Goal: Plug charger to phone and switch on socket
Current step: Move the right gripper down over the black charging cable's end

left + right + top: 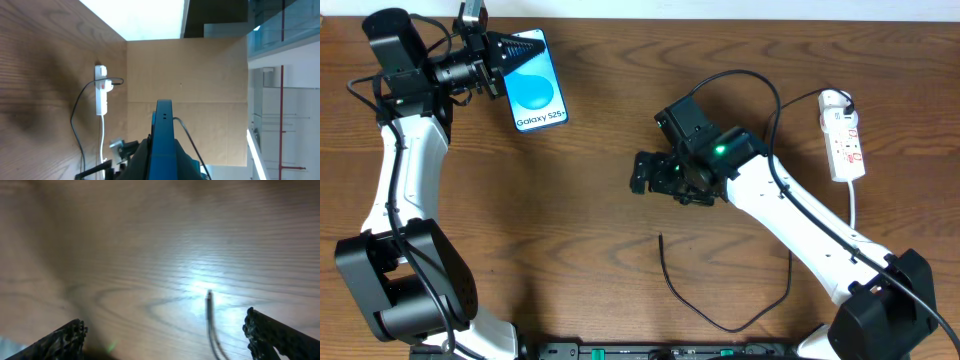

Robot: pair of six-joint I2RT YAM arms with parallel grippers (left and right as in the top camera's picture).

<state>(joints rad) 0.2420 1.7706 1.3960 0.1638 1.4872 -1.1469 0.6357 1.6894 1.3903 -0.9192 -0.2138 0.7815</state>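
The robot's right gripper will move down and back onto the charger's plug tip (661,243) (209,301), because that tip lies on top of the table, closer to the robot's base than the gripper's fingers are.
The phone (538,92), blue screen reading "Galaxy S25+", is at the back left, lifted and tilted, with my left gripper (516,52) shut on its upper end. In the left wrist view the phone (164,117) stands edge-on between the dark jaws of the left gripper (164,152). The charger (672,285) lies in a loop on the table, its plug tip (661,237) pointing away from the front edge. My right gripper (642,172) hovers open above and behind that tip. In the right wrist view the tip (209,298) lies nearer the right finger (277,337). The socket (843,135) lies at the right.
The white power strip also shows in the left wrist view (101,90), with a black cable (75,120) running from it. A cardboard-coloured wall (200,90) stands to the right of the table. The thicker robot cable (760,85) arcs over the right arm.
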